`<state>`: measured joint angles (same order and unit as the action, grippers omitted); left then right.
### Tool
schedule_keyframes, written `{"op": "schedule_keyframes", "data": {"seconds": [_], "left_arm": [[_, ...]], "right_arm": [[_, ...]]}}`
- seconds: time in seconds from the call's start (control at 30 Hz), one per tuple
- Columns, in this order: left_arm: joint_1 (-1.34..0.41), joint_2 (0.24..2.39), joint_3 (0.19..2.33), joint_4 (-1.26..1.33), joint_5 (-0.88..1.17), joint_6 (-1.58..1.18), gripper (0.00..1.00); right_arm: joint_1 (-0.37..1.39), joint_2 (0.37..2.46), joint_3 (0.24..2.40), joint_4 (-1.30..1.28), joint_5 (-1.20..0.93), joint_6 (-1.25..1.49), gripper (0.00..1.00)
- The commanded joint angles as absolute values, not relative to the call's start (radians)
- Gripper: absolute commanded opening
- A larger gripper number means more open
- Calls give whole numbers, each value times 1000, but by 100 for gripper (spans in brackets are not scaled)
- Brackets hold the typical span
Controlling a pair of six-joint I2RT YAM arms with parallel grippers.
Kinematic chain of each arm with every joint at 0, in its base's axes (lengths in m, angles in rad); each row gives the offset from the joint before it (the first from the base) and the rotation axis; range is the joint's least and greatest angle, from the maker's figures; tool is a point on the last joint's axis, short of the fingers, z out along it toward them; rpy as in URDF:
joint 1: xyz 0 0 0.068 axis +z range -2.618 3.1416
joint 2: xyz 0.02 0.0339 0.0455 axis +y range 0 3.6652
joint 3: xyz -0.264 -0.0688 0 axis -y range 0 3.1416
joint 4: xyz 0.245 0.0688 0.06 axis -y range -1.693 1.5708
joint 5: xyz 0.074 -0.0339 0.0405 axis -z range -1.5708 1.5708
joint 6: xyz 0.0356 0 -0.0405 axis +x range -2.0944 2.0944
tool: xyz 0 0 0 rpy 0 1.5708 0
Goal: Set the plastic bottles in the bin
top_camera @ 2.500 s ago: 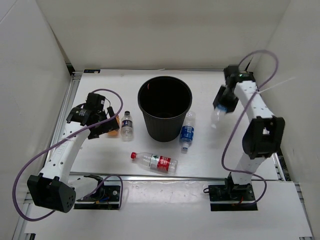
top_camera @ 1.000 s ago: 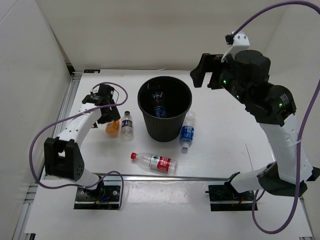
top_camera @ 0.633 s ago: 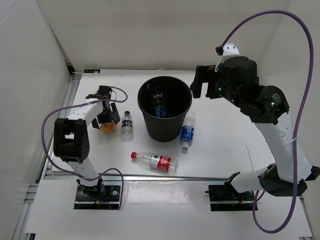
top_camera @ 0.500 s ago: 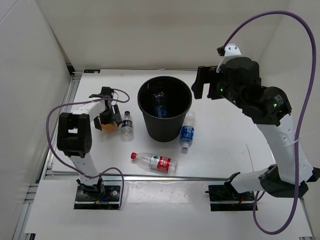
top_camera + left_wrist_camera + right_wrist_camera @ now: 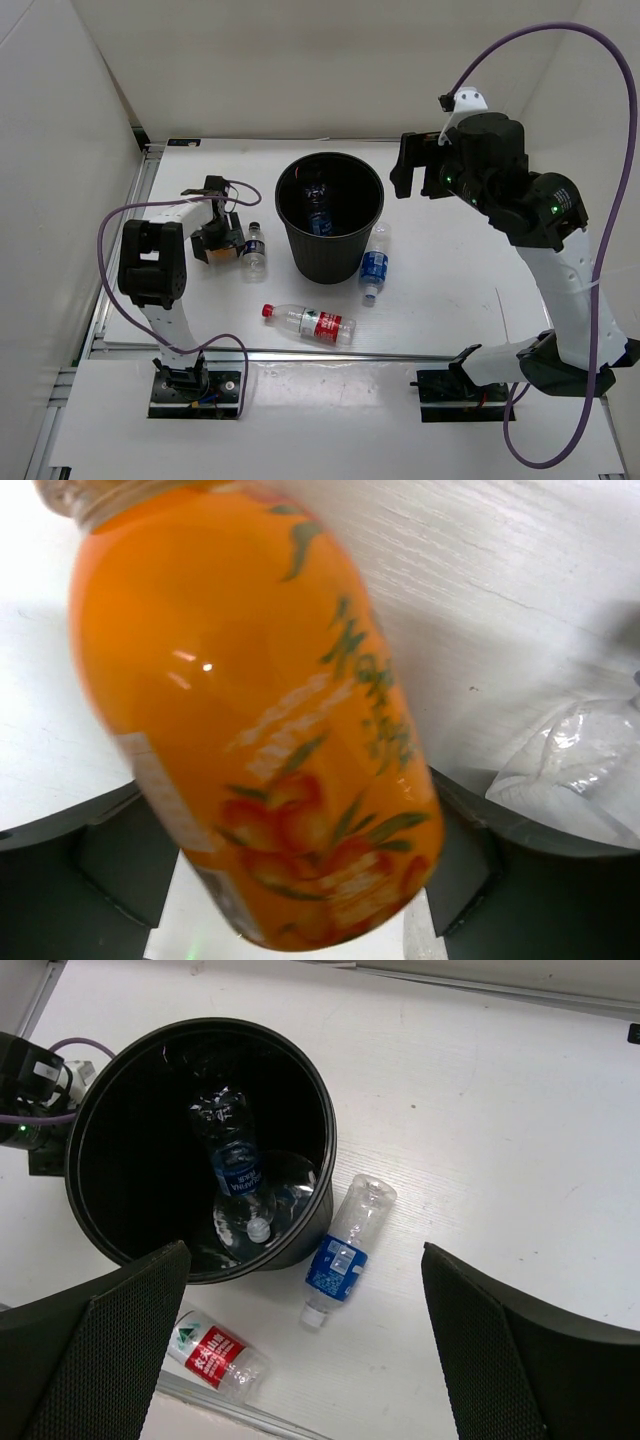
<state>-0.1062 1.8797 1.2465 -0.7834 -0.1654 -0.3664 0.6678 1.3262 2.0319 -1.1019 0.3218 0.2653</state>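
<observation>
My fingers are beside the bottom of the small orange bottle, and the small orange bottle's upper body (image 5: pixel 215 620) is outward of them. So my left gripper will next move outward and close on it.
The black bin (image 5: pixel 345 250) stands mid-table with one blue-labelled bottle (image 5: pixel 318 214) lying inside it (image 5: pixel 237 1163). My left gripper (image 5: pixel 216 242) is low at the small orange bottle (image 5: pixel 207 251). In the left wrist view the orange bottle (image 5: pixel 260 710) fills the gap of the left gripper (image 5: pixel 290 810), a finger close on each side, jaws wide. The dark-labelled bottle (image 5: pixel 254 248) lies just right of it. Another blue-labelled bottle (image 5: pixel 374 263) lies against the bin's right side and a red-labelled one (image 5: pixel 308 322) in front. My right gripper (image 5: pixel 412 168) hangs high, open and empty.
White walls enclose the table on the left, back and right. A metal rail (image 5: pixel 350 354) runs along the near edge in front of the red-labelled bottle. Purple cables (image 5: pixel 110 225) loop around both arms. The dark-labelled bottle's clear body (image 5: pixel 580 770) lies right beside my left gripper's right finger.
The blue-labelled bottle my right gripper carried has gone into the bin. My left arm folded in and brought its gripper around the orange bottle. The right gripper rose high above the table.
</observation>
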Motion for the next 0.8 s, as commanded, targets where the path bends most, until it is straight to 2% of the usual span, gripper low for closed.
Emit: {"op": "schedule_keyframes", "data": {"seconds": [0.0,0.03,0.4,0.53,0.57,0.67,0.7,0.77], "left_arm": [[-106,1864,1269,-773,-179,-370,97],[-106,1855,1269,-773,-179,-370,99],[-54,1965,1454,-792,-150,-370,99],[-44,1997,1482,-792,-121,-370,84],[-44,1997,1482,-792,-104,-370,74],[-44,2006,1473,-792,-89,-370,57],[-44,1996,1473,-792,-89,-370,46],[-44,1974,1462,-802,-89,-370,38]], "right_arm": [[663,1316,2045,-1094,307,239,100],[663,1316,2045,-1103,298,239,100],[663,1316,2023,-1112,276,239,100],[653,1316,2023,-1112,276,239,100],[653,1316,2023,-1112,276,239,100],[653,1325,2023,-1121,276,239,100],[653,1325,2023,-1121,276,239,100],[653,1325,2023,-1121,276,250,100]]}}
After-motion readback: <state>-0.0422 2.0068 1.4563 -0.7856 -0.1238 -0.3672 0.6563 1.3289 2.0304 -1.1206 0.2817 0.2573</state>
